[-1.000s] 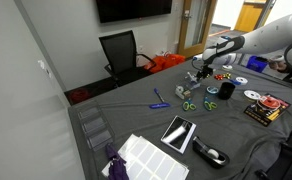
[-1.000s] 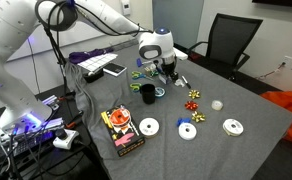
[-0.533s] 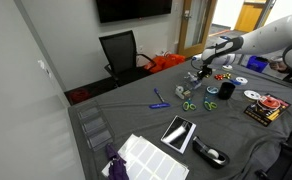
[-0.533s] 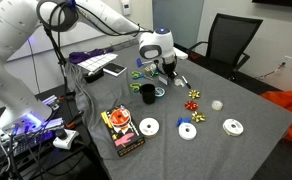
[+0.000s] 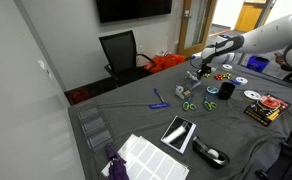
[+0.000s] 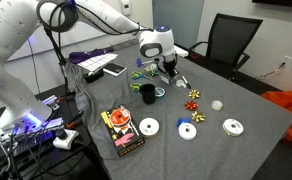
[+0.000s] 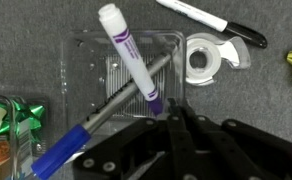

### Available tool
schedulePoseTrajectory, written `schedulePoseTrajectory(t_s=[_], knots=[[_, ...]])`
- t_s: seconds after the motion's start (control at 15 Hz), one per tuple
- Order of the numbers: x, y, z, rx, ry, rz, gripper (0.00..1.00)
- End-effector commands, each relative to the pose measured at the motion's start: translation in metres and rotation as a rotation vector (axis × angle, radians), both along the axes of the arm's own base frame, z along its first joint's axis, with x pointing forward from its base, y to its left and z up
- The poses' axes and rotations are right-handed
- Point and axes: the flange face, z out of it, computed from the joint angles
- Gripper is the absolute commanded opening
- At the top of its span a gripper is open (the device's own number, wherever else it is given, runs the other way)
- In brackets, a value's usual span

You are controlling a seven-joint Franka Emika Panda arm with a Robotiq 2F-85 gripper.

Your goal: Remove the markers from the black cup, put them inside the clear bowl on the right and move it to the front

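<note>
I will move my gripper with the clear bowl back past the black cup (image 5: 227, 90) to the bare tabletop beside the boxed item. There is room to release it there.
In the wrist view the clear bowl (image 7: 106, 60), a square see-through dish, holds a purple-capped white marker (image 7: 131, 55) lying crossed over a blue marker (image 7: 81, 140). My gripper (image 7: 172, 106) is shut, its two fingers pinched together on the bowl's near rim beside the purple marker's end. In both exterior views the gripper (image 5: 198, 72) (image 6: 167, 68) is down at the table over the bowl. The black cup (image 6: 147, 94) (image 5: 227, 90) stands upright a short way off, with no marker visibly sticking out.
A tape roll in its holder (image 7: 201, 60) and a black pen (image 7: 201, 15) lie just beyond the bowl. A green bow (image 7: 11, 115) sits to one side. Pale discs (image 6: 149, 127) (image 6: 232, 126), small bows (image 6: 194, 96) and a boxed item (image 6: 123, 130) lie nearby.
The jaws have closed from wide open to fully together at the bowl's rim. The arm, bowl and markers have stayed in place.
</note>
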Motion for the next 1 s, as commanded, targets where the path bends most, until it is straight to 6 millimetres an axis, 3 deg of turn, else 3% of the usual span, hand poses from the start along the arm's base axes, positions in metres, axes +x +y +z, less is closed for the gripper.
schedulePoseTrajectory(t_s=[0.0, 0.4, 0.93], knots=[[-0.003, -0.001, 0.02, 0.027, -0.021, 0.053, 0.01], [-0.031, -0.001, 0.049, 0.095, -0.058, 0.199, 0.01], [-0.117, 0.012, 0.077, 0.121, -0.036, 0.418, 0.01]])
